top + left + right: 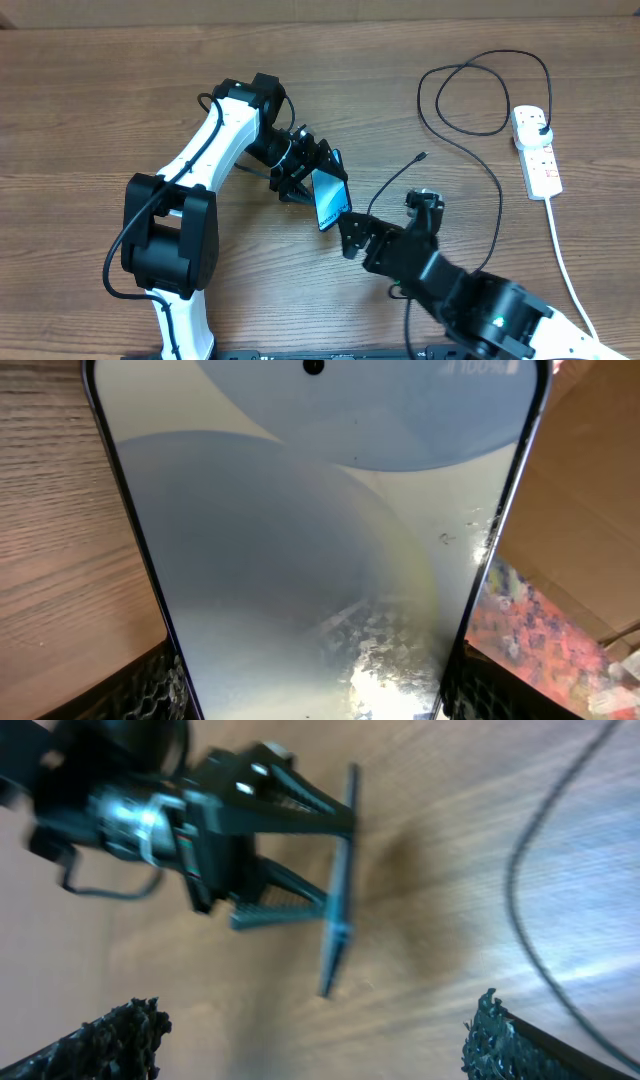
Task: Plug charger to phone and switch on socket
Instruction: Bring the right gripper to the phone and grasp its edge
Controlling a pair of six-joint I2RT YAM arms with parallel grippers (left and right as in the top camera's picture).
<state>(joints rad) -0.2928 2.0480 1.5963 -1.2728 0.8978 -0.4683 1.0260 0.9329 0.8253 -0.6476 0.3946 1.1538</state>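
Note:
My right gripper is open, and the phone's near end (334,216) (333,963) sticks out free past my left gripper's fingers. Next I will lower my right gripper toward it, with its fingers on both sides of the phone's thin edge.
The phone (330,199), its screen lit light blue, is held tilted above the table with my left gripper (318,177) shut on its two long edges. In the left wrist view the phone (310,540) fills the frame between my fingers (150,685). My right gripper (385,217) stands wide open just right of the phone, with nothing between its fingers. Its wrist view shows the phone (340,890) edge-on ahead and the charger cable (530,920) on the right. The charger's connector tip (422,156) lies free on the table. Its plug (540,127) sits in the socket (540,165).
The charger's black cable (490,180) loops across the right half of the wooden table (90,120). The socket's thick white cord (565,265) runs down toward the front right. A cardboard surface (590,510) shows behind the phone in the left wrist view.

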